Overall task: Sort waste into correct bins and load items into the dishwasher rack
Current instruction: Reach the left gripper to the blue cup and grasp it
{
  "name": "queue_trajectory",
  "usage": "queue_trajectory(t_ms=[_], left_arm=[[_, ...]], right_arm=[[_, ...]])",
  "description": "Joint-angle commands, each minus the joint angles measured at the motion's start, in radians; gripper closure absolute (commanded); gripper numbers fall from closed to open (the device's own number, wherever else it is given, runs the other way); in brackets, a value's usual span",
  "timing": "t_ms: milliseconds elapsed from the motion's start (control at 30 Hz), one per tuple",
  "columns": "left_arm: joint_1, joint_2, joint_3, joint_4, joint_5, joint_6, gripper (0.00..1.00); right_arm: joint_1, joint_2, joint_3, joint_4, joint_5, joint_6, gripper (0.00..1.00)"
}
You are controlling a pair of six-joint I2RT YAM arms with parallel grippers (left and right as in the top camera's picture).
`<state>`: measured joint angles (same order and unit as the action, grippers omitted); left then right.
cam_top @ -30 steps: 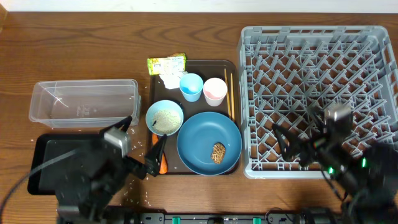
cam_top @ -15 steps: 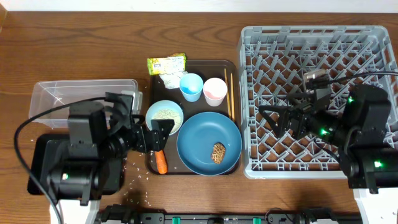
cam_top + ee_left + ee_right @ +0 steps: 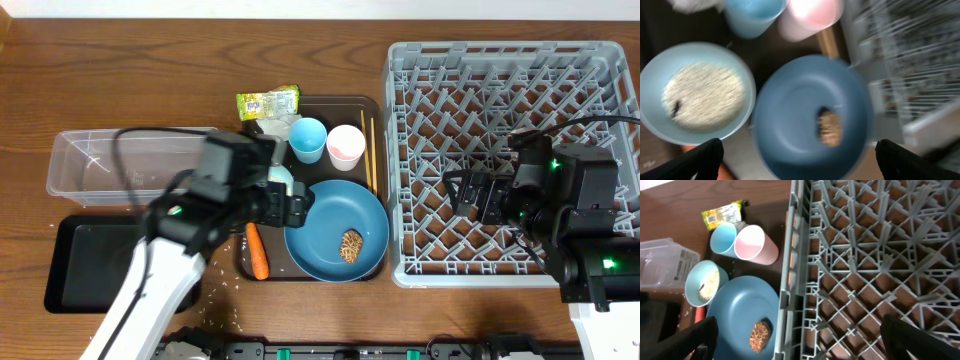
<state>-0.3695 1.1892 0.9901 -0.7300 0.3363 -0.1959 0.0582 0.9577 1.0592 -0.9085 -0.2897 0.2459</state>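
Observation:
My left gripper moves outward and down past the rice bowl onto the blue cup's bowl-side rim (image 3: 298, 138) (image 3: 736, 14) next, because the cup's opening leaves room for a finger.
The big blue plate (image 3: 330, 215) lies on the brown serving tray (image 3: 340, 101) with a small brown food piece (image 3: 351, 246) on it. My left gripper (image 3: 293, 207) is open and empty, hovering over the plate's left edge and hiding most of the rice bowl; the left wrist view shows the bowl (image 3: 697, 92), the plate (image 3: 810, 120) and the gripper (image 3: 800, 165). An orange carrot (image 3: 258, 252) lies beside the plate. A blue cup (image 3: 308, 140), pink cup (image 3: 346, 147), chopsticks (image 3: 372, 150), wrapper (image 3: 268, 103) and crumpled paper (image 3: 272, 128) sit behind. My right gripper (image 3: 468, 195) is open over the grey rack (image 3: 510, 90).
The clear tub (image 3: 130, 160) and black tray (image 3: 90, 265) stand at the left. Rice grains are scattered on the table near the tray's front. In the right wrist view my gripper (image 3: 807, 345) spans the rack's left wall (image 3: 790, 280).
My left arm has swung up and right from beside the black tray to over the bowl and plate. My right gripper has shifted a little over the rack's left half.

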Motion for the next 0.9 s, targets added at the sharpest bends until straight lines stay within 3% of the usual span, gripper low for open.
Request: queue_trajectory(t_ms=[0,200,433,700,867], left_arm=[[-0.039,0.077,0.022,0.01,-0.251,-0.064,0.02],[-0.03,0.176,0.022,0.121,-0.303,-0.076,0.01],[-0.031,0.26,0.022,0.271,-0.278,-0.076,0.24],[-0.03,0.314,0.022,0.478,-0.306,-0.067,0.25],[-0.03,0.369,0.022,0.573,-0.322,-0.064,0.33]], right_arm=[[-0.025,-0.002,0.027,0.0,0.022,0.008,0.01],[-0.025,-0.002,0.027,0.004,-0.004,0.008,0.01],[-0.025,-0.002,0.027,0.029,-0.005,0.008,0.01],[-0.025,-0.002,0.026,0.033,-0.005,0.008,0.01],[-0.025,-0.002,0.026,0.033,-0.006,0.008,0.01]])
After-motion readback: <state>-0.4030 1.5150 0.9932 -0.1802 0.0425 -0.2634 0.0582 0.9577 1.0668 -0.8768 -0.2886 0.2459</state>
